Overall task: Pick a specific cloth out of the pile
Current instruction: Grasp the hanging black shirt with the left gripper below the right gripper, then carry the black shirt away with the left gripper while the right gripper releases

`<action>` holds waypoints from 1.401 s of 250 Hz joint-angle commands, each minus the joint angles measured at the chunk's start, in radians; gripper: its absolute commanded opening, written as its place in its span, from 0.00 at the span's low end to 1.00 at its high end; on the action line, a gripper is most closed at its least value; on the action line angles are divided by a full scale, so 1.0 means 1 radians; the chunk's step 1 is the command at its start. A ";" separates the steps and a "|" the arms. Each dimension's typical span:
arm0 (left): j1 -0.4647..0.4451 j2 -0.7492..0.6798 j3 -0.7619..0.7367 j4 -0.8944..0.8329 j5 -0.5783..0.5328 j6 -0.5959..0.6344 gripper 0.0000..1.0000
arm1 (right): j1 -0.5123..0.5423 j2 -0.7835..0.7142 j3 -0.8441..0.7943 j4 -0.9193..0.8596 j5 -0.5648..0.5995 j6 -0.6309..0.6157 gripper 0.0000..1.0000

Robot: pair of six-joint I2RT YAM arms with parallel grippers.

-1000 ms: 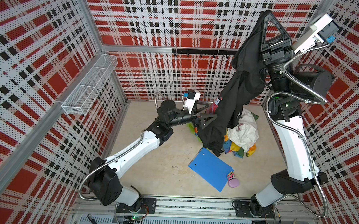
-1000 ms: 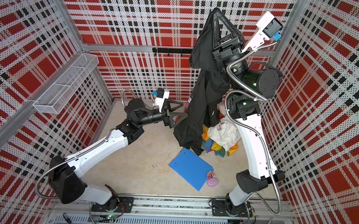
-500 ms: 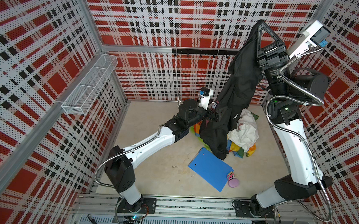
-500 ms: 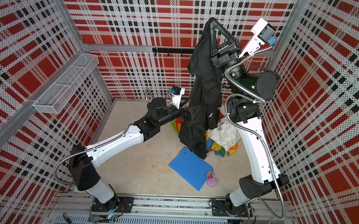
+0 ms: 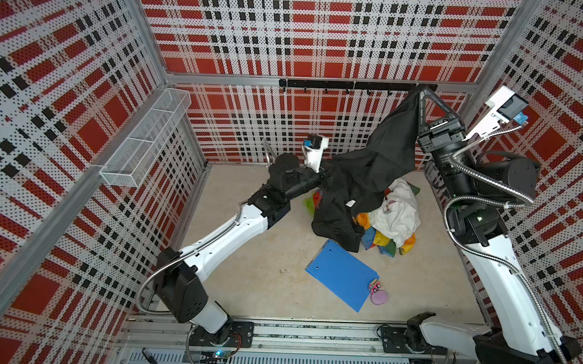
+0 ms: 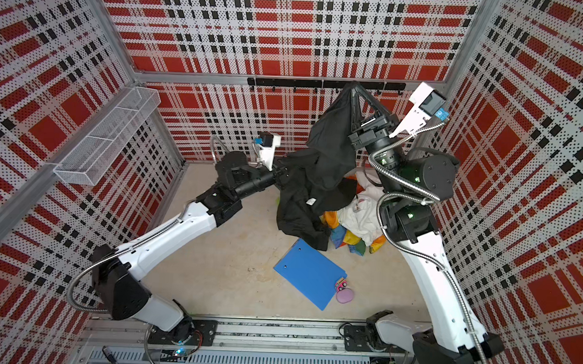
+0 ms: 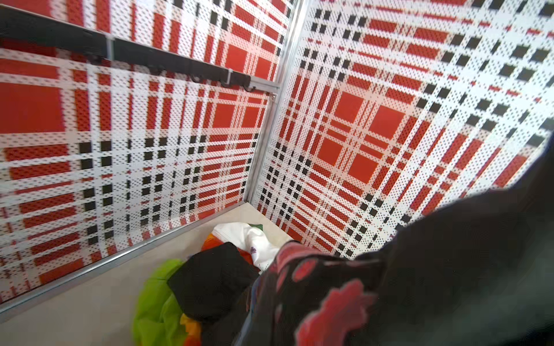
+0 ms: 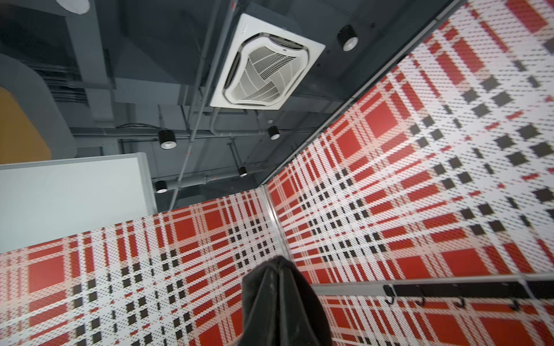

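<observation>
I need to lower my right gripper next from high above the table toward the cloth's lower part (image 5: 339, 218) and let go of the cloth's upper end, because my left gripper already holds a fold of the cloth.
The cloth (image 5: 368, 179) (image 6: 320, 177) is black and stretches between my two grippers in both top views. My right gripper (image 5: 422, 91) (image 6: 353, 87) is raised near the back wall and shut on the cloth's upper end; the right wrist view shows its closed fingertips (image 8: 277, 287) wrapped in black fabric. Lower down, my left gripper (image 5: 329, 171) (image 6: 285, 171) is shut on a fold of the cloth, its jaws buried in fabric. In the left wrist view the cloth's red printed patch (image 7: 329, 308) shows at the bottom middle. The cloth's lower part still lies on the pile (image 5: 393, 224) (image 6: 355, 226).
The pile holds a white shirt (image 5: 400, 211), a rainbow patchwork cloth (image 5: 380, 242) and a green cloth (image 7: 153, 302). A blue clipboard (image 5: 342, 274) and a pink object (image 5: 379, 297) lie in front of it. A wire basket (image 5: 146, 139) hangs on the left wall and a hook rail (image 5: 348, 85) on the back wall.
My left gripper moved right into the hanging cloth and shut on it. The right gripper came down and to the right, so the cloth now spans between both grippers.
</observation>
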 commanded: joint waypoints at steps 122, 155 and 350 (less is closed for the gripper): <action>0.370 -0.263 0.285 -0.493 0.081 0.082 0.06 | 0.297 0.219 -0.431 0.074 0.071 0.071 0.13; 0.431 -0.275 0.313 -0.562 0.074 0.125 0.06 | 0.358 0.369 -0.370 0.099 0.019 0.098 0.19; 0.656 -0.314 0.238 -0.735 -0.206 0.232 0.05 | 0.366 -0.008 -0.771 -0.122 0.183 -0.077 1.00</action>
